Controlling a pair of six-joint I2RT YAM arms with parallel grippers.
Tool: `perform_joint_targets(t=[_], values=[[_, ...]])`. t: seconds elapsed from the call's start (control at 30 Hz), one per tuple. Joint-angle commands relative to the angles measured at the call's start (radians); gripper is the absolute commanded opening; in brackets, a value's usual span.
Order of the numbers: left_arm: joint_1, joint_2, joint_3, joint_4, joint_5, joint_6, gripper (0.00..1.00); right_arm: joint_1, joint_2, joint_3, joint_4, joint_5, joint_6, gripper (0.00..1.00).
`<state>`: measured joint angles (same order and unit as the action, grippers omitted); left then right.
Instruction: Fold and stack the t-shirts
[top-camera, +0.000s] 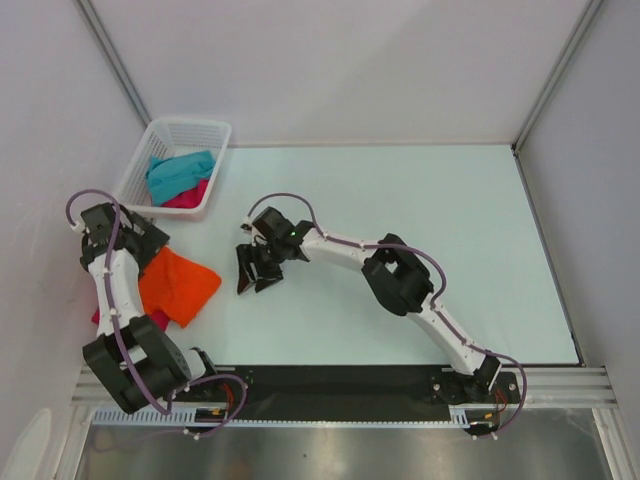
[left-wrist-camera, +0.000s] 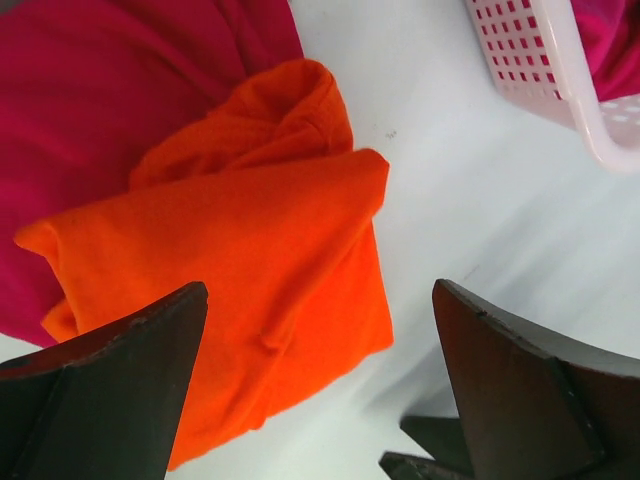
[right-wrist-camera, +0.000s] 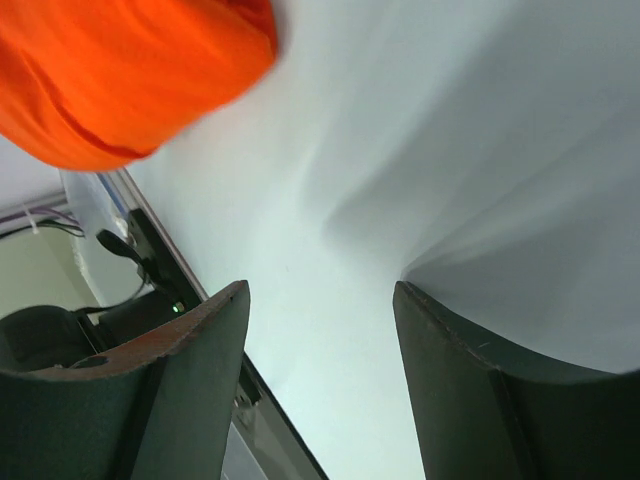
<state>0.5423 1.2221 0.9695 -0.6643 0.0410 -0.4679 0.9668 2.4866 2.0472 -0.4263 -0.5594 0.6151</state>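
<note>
I need to move my left gripper down next onto the orange shirt's far folded edge (top-camera: 156, 266) (left-wrist-camera: 225, 215) and close there, because that fold lies below its spread fingers.
A folded bright orange t-shirt (top-camera: 180, 285) lies at the table's left, on top of a crimson pink t-shirt (top-camera: 158, 320) that shows only at its edges. In the left wrist view the orange shirt (left-wrist-camera: 240, 240) overlaps the pink one (left-wrist-camera: 110, 110). My left gripper (top-camera: 152, 243) hovers above the orange shirt's far edge, open and empty (left-wrist-camera: 320, 380). My right gripper (top-camera: 256, 278) is open and empty over bare table just right of the orange shirt (right-wrist-camera: 120, 70). A teal t-shirt (top-camera: 178, 172) and a second pink t-shirt (top-camera: 190, 195) lie crumpled in the basket.
The white lattice basket (top-camera: 190, 124) stands at the back left; its corner shows in the left wrist view (left-wrist-camera: 540, 60). White walls enclose the table on three sides. The black base rail (top-camera: 340, 385) runs along the near edge.
</note>
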Motion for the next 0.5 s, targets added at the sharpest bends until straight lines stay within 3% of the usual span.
perform_joint_targets(t=[0.0,0.2,0.47], values=[[-0.005,0.039,0.057,0.054,-0.084,0.066,0.99,0.006,-0.089,-0.093,-0.08,0.076,-0.077,0.66],[0.002,0.184,0.097,0.043,-0.05,0.051,0.99,0.009,-0.127,-0.145,-0.115,0.099,-0.109,0.66],[0.005,0.272,0.242,-0.049,-0.209,0.124,0.99,0.018,-0.112,-0.168,-0.118,0.081,-0.109,0.66]])
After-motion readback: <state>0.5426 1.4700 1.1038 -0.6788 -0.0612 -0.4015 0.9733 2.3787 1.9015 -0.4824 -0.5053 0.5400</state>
